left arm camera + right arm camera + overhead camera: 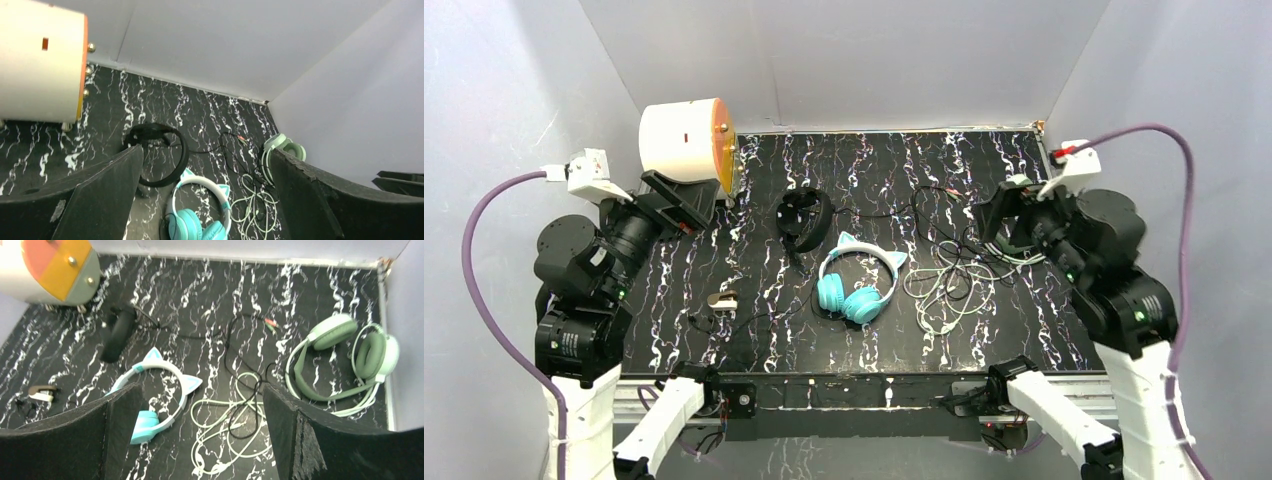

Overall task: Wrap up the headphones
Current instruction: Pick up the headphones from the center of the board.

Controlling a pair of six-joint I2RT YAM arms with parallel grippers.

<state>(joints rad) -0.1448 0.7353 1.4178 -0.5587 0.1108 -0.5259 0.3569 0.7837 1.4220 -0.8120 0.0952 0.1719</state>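
Note:
My right gripper moves down and to its left in the top view next, to straddle the headset's slim band [895,273] [183,397] beside the cable-side ear.
The teal headset with a white cat-ear band [856,285] lies at mid-table; it also shows in the left wrist view [199,222] and the right wrist view [150,390]. The black headset [804,218] [162,160] [116,332] lies behind it. The sage-green headset [345,352] [282,146] lies at the right, mostly hidden under my right gripper [1002,218] in the top view. Its light cable [944,288] [235,425] sprawls loose, crossed by a black cord. My left gripper [686,205] hovers at the left. Both grippers [205,152] [201,389] are open and empty, above the table.
A white cylinder with an orange face [686,140] [40,60] stands at the back left corner. A small tan clip [722,298] [41,392] with a thin black cord lies front left. The black cord's red and green plugs [270,322] lie mid-back. Grey walls close three sides.

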